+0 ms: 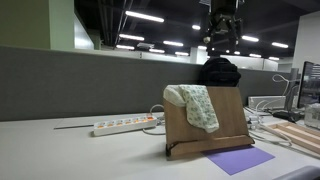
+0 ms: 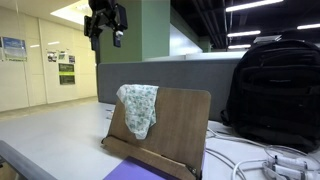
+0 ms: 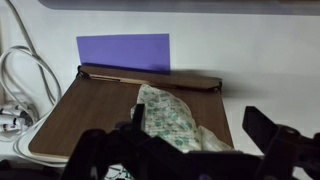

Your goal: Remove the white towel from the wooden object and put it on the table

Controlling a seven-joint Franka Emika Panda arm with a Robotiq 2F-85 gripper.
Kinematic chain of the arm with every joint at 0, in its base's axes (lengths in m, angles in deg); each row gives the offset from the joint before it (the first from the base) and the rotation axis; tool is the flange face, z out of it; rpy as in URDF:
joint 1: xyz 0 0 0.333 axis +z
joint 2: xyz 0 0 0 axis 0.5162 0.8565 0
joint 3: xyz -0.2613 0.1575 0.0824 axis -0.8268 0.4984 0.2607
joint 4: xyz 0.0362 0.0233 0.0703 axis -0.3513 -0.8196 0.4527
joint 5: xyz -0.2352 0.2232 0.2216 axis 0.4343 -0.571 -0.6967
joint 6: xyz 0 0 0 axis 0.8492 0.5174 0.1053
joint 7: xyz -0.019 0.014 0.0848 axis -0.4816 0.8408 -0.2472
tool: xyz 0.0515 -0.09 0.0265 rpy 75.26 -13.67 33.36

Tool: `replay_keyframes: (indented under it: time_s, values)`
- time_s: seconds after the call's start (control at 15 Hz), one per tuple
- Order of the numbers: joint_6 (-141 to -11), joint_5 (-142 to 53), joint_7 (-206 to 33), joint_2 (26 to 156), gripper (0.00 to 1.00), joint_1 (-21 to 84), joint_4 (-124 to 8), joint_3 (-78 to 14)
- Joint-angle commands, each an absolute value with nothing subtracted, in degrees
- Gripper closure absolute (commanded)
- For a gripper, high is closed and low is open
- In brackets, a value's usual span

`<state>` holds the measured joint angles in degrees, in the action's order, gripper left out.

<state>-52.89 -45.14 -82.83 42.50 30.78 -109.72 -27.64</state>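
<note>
My gripper will lower next, turning slightly, to the towel's fold over the stand's top edge, below my open fingers.
A white towel with a green pattern [image 1: 198, 104] hangs over the top edge of a wooden stand [image 1: 225, 120] that leans upright on the table. It shows in both exterior views, towel [image 2: 138, 108] on stand [image 2: 175, 125]. My gripper [image 1: 224, 28] hangs high above the stand, open and empty; it also shows in an exterior view [image 2: 106, 24]. The wrist view looks down on the towel [image 3: 170, 120] and the stand [image 3: 95, 110], with my open fingers [image 3: 195, 130] dark at the bottom edge.
A purple sheet [image 1: 240, 158] lies on the table in front of the stand. A white power strip [image 1: 122, 125] lies beside it. A black backpack [image 2: 275, 90] stands behind the stand. Cables [image 2: 270, 165] and wooden boards [image 1: 290, 132] lie nearby.
</note>
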Motion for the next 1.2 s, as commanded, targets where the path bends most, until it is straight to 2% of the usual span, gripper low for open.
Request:
replay_keyframes:
  time_s: [0.0, 0.53, 1.13]
  values:
    - [-58.5, -42.7, -83.9, 46.9, 0.00, 29.4, -109.5, -27.5]
    - [-71.6, -42.4, -80.9, 59.4, 0.00, 29.5, -107.9, -28.4]
    - [-77.2, -43.6, -76.4, 69.4, 0.00, 30.6, -104.3, -28.1]
